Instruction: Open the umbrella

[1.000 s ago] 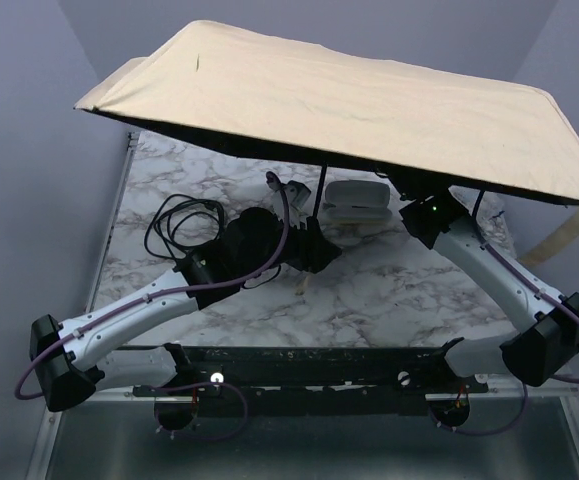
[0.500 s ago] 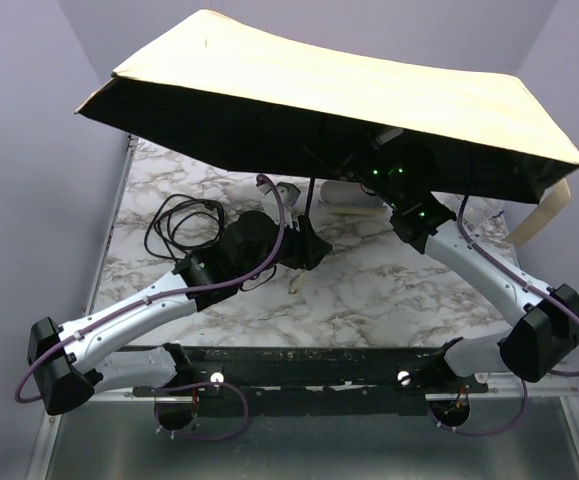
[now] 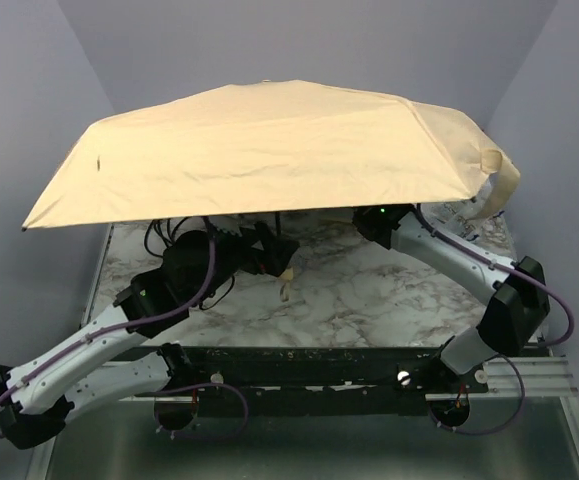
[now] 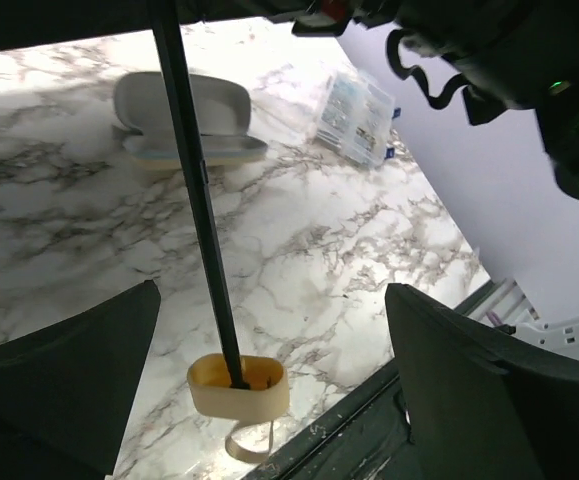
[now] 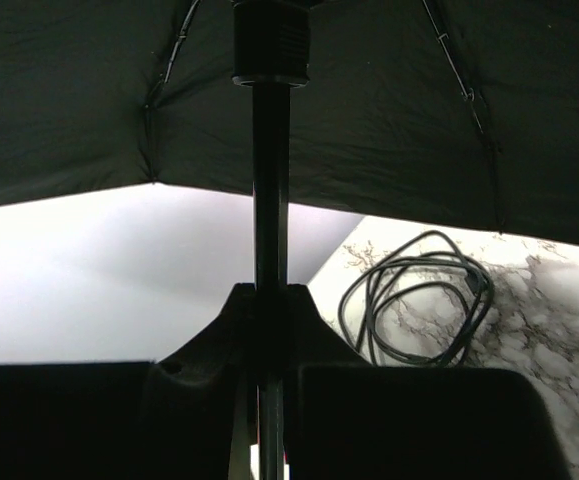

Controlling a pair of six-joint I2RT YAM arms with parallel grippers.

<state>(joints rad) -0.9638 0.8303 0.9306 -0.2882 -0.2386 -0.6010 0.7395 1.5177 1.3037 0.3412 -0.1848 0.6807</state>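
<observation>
The umbrella in my right gripper needs to come down next, to the marble point(image 3: 259, 293) beside the umbrella's hanging handle, to the left in the top view. Then I need to let go of the umbrella's stem.
The umbrella stands open, its tan canopy point(image 3: 269, 150) spread over most of the table and its black underside point(image 5: 69, 100) filling the top of the right wrist view. My right gripper point(image 5: 269, 300) is shut on the thin black shaft point(image 5: 269, 200) just below the runner; in the top view the canopy hides it. The shaft point(image 4: 194, 190) slants down to the tan handle point(image 4: 239, 385) with its wrist loop, which hangs free above the marble. My left gripper point(image 4: 274, 295) is open, its fingers point(image 4: 489, 390) wide on either side of the handle without touching it.
A pale oval hard case point(image 4: 184, 115) lies at the back of the marble table point(image 4: 319, 250), with a clear packet point(image 4: 359, 115) to its right. A coiled black cable point(image 5: 419, 290) lies at the table's left. A tan closing strap point(image 3: 499, 185) dangles from the canopy's right edge.
The canopy has swung forward and levelled over the table. My left gripper has opened and let go of the handle, and its arm has drawn back. My right gripper has closed on the shaft.
</observation>
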